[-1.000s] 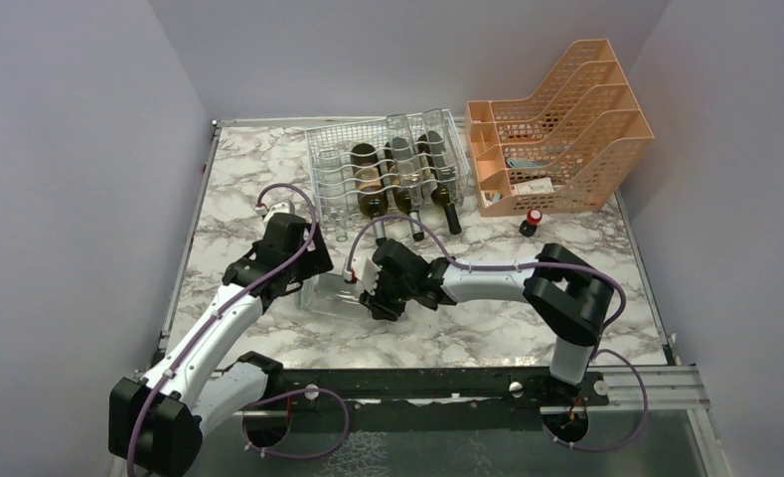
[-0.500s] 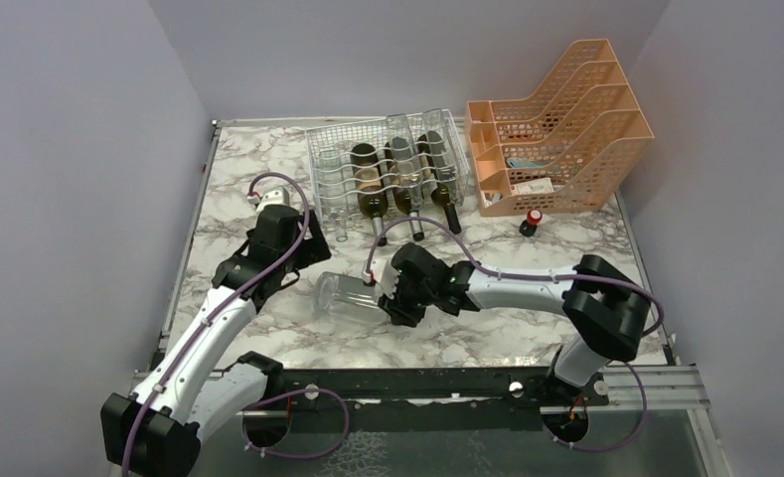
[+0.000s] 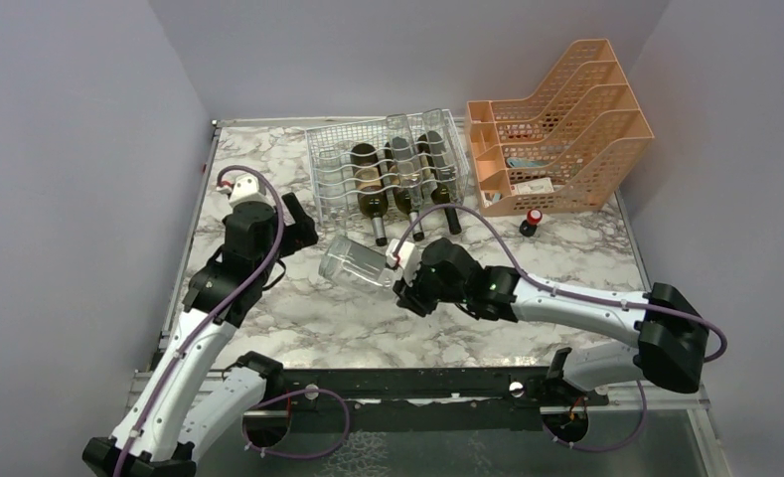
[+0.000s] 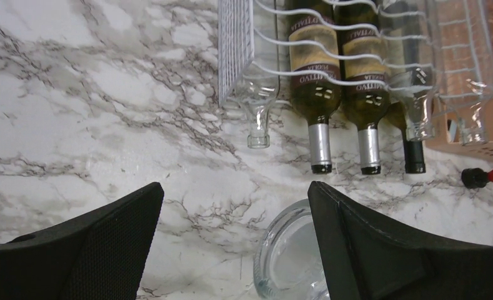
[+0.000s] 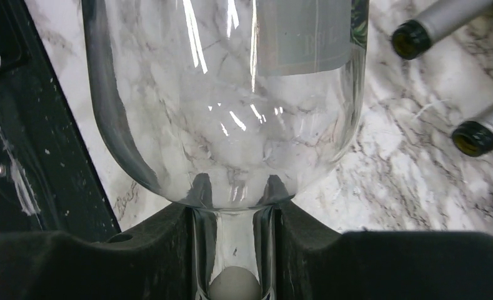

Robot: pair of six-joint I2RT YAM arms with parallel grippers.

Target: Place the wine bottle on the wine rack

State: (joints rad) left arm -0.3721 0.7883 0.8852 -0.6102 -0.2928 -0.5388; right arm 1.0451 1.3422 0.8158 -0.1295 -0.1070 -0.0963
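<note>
The clear bottle needs to swing outward next in my right gripper to the free top cradle [image 3: 364, 161] over the dark bottle farthest from the tray, with its base turning outward, and I should release it there.
A clear empty wine bottle [image 3: 356, 264] hangs tilted above the marble, base pointing far-left. My right gripper [image 3: 404, 270] is shut on its neck; in the right wrist view the fingers [image 5: 169, 237] clamp the glass neck below the bottle's shoulder [image 5: 231, 94]. The white wire wine rack [image 3: 333, 164] stands at the back centre with several bottles lying in its cradles. My left gripper [image 3: 296, 221] is open, left of the bottle and apart from it. In the left wrist view the bottle's base [image 4: 290, 256] shows beside the right finger, and the rack [image 4: 234, 50] is ahead.
Necks of the racked bottles [image 3: 412, 224] stick out over the rack's front. An orange tiered file tray [image 3: 556, 129] stands right of the rack, with a small red-capped item [image 3: 533, 221] before it. A black rail [image 3: 417, 383] runs along the near edge.
The right gripper has lifted the bottle off the table and carried it toward the rack. The left gripper has drawn away from the bottle's base, almost straight up.
</note>
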